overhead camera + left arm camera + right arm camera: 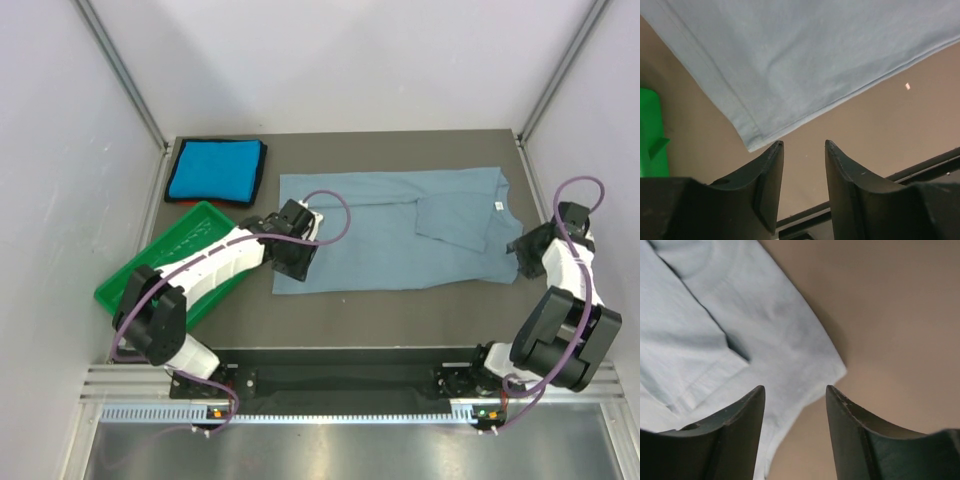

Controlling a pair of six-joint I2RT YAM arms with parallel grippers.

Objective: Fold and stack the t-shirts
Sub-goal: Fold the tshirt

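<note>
My right gripper will next move down and back onto the grey-blue t-shirt's near corner at the tag end, because that corner is still outside my open fingers.
The dusty grey-blue t-shirt lies spread on the table, one sleeve folded in, a small white tag near its right end. The turquoise t-shirt lies folded at the back left. My left gripper is open and empty over the grey-blue shirt's near left corner. My right gripper is open and empty at the shirt's near right corner, just above the cloth. The shirt fills the top of the left wrist view and the left of the right wrist view.
A green plastic tray sits at the front left under my left arm; its edge shows in the left wrist view. A small white speck lies on the brown table. Frame posts stand at the back corners.
</note>
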